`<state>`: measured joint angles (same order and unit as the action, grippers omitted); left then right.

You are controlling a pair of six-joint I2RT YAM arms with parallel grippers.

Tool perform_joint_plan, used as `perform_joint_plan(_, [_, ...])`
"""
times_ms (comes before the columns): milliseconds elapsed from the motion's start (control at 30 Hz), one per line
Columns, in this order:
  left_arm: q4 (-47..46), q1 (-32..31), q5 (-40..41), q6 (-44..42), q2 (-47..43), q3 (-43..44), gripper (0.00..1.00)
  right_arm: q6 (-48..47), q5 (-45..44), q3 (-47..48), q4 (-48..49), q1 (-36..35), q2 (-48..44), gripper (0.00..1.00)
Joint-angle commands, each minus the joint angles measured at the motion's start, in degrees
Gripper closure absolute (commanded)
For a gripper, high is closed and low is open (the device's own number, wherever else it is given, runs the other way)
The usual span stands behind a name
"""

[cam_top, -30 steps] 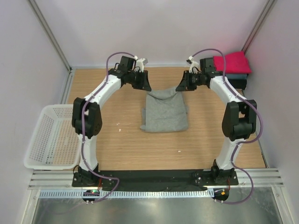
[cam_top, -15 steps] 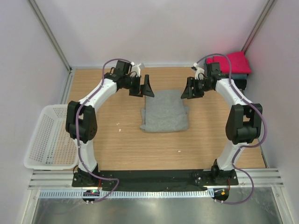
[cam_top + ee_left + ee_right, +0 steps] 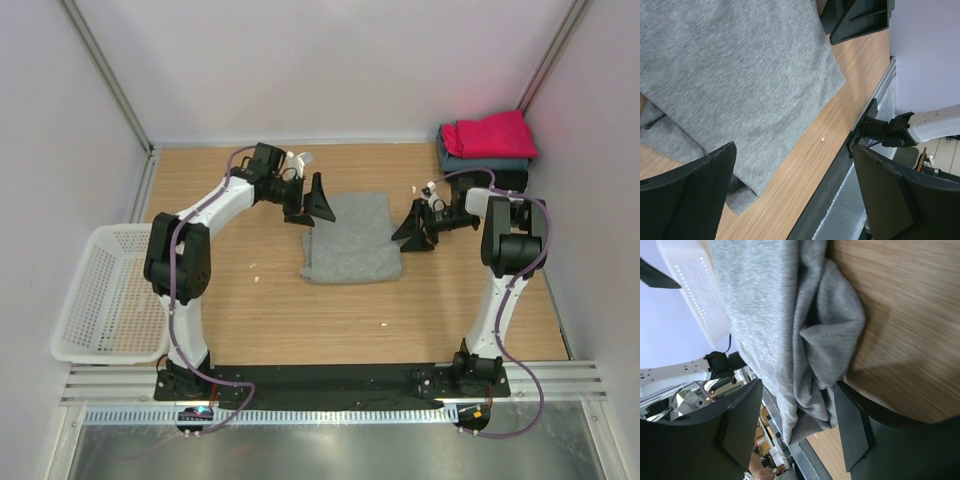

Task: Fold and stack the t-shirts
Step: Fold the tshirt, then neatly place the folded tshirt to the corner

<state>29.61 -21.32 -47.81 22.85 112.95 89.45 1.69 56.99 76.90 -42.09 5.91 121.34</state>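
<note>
I need to slide my right gripper left in the top view to the t-shirt's bunched grey edge [image 3: 389, 228] [image 3: 807, 385], since the t-shirt's folds are already between my spread fingers.
The heather-grey t-shirt [image 3: 350, 240] lies folded into a rectangle at the table's middle. My left gripper [image 3: 315, 200] is open and empty just above its far left corner; the left wrist view shows the grey cloth [image 3: 740, 75] below my gripper [image 3: 795, 195]. My right gripper [image 3: 415, 228] is open, low at the shirt's right edge. In the right wrist view the bunched grey edge [image 3: 820, 340] lies in front of my spread gripper [image 3: 795, 430]. The magenta-red tee [image 3: 490, 135] tops a stack on the slate-blue tee [image 3: 480, 163] and the black tee [image 3: 515, 178] at the far right.
A white mesh basket [image 3: 105, 295] hangs over the table's left edge; it also shows in the right wrist view [image 3: 695, 290]. Grey walls close in the far and side edges. Small white specks lie on the wood.
Both grippers let go of the shirt's lifted far edge, which now lies flat. The right gripper moved nearer and down to the shirt's right edge. The left gripper shifted slightly toward the shirt.
</note>
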Motion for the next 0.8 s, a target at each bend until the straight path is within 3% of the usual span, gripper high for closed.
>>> perform_joint_plan(0, [-3.0, -1.0, -3.8, 2.1, 0.8, 0.3, 0.01, 0.9, 7.3, 0.6, 2.2, -0.3, 0.5, 0.35])
perform_joint_plan(300, [-2.8, -1.9, -2.7, 2.2, 5.3, 2.4, 0.00, 4.2, 6.8, 0.4, 6.4, -0.6, 3.6, 0.35])
perform_joint_plan(433, [-2.3, -1.9, -1.1, 1.9, 5.5, 2.5, 0.00, 3.6, -1.2, 0.0, 8.1, -1.2, 2.6, 0.35])
perform_joint_plan(767, [-0.8, -1.9, -0.4, 1.1, 8.0, 3.7, 0.00, 5.6, -10.0, 0.0, 9.2, -2.1, 0.5, 0.35])
